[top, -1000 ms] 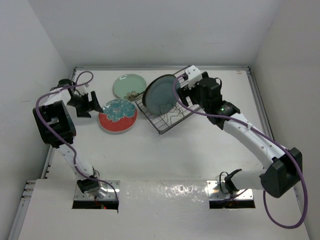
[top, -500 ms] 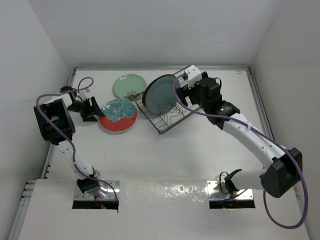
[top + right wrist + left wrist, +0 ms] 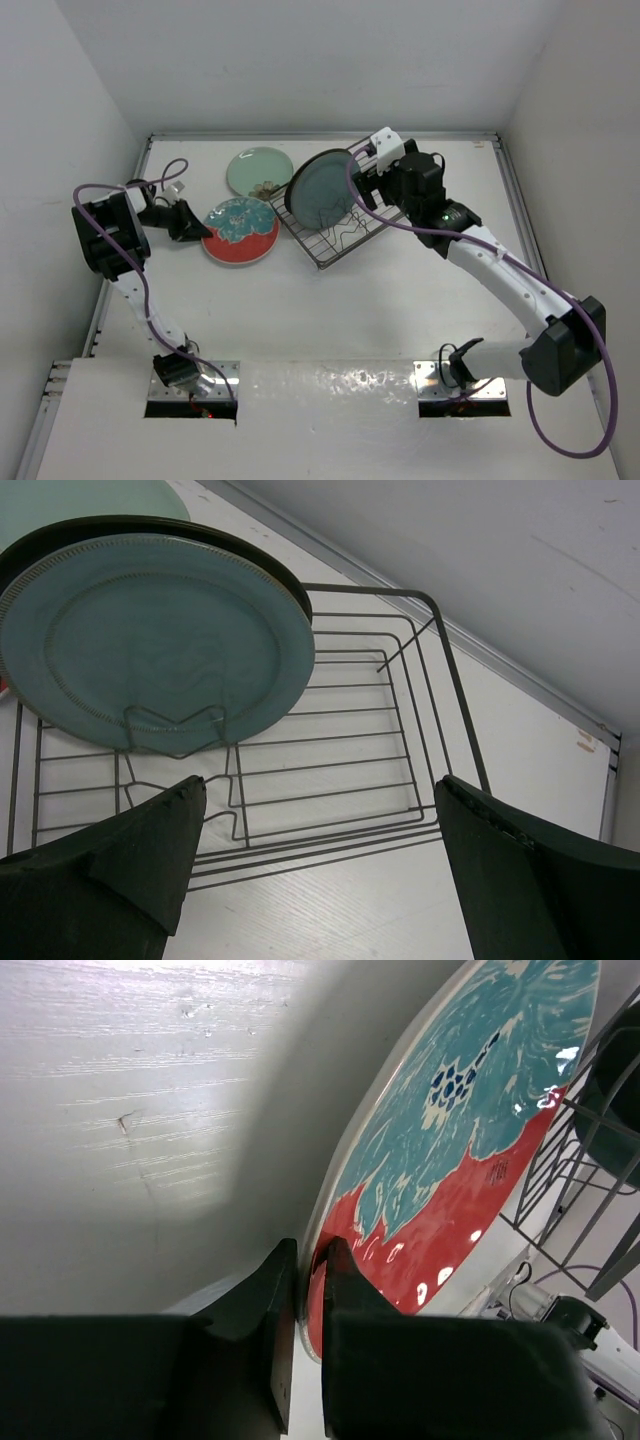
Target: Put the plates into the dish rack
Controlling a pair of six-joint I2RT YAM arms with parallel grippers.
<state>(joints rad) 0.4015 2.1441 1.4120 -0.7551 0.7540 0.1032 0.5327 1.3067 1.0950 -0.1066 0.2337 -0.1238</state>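
Next, the left gripper lifts the red-rimmed plate across to its right in the top view, to the rack's empty slot (image 3: 349, 229) beside the teal plate, lowers and releases it.
The red-rimmed plate with a mottled teal centre (image 3: 242, 231) lies on the table left of the dish rack (image 3: 345, 238). My left gripper (image 3: 204, 231) is shut on its left rim; in the left wrist view the rim of the plate (image 3: 460, 1140) sits between the fingers of the gripper (image 3: 310, 1260). A dark teal plate (image 3: 322, 190) stands upright in the rack's left end, also seen in the right wrist view (image 3: 150, 640). My right gripper (image 3: 368, 185) hangs open over the rack (image 3: 370, 588), with nothing between the fingers of the gripper (image 3: 320, 810).
A pale mint green plate (image 3: 258, 172) lies flat behind the red one, near the back wall; its edge shows at the top left in the right wrist view (image 3: 80, 500). Walls close the table at the left, back and right.
My left gripper slid right to the red plate's rim and shut on it. The plate shifted slightly right. The right arm stayed where it was.
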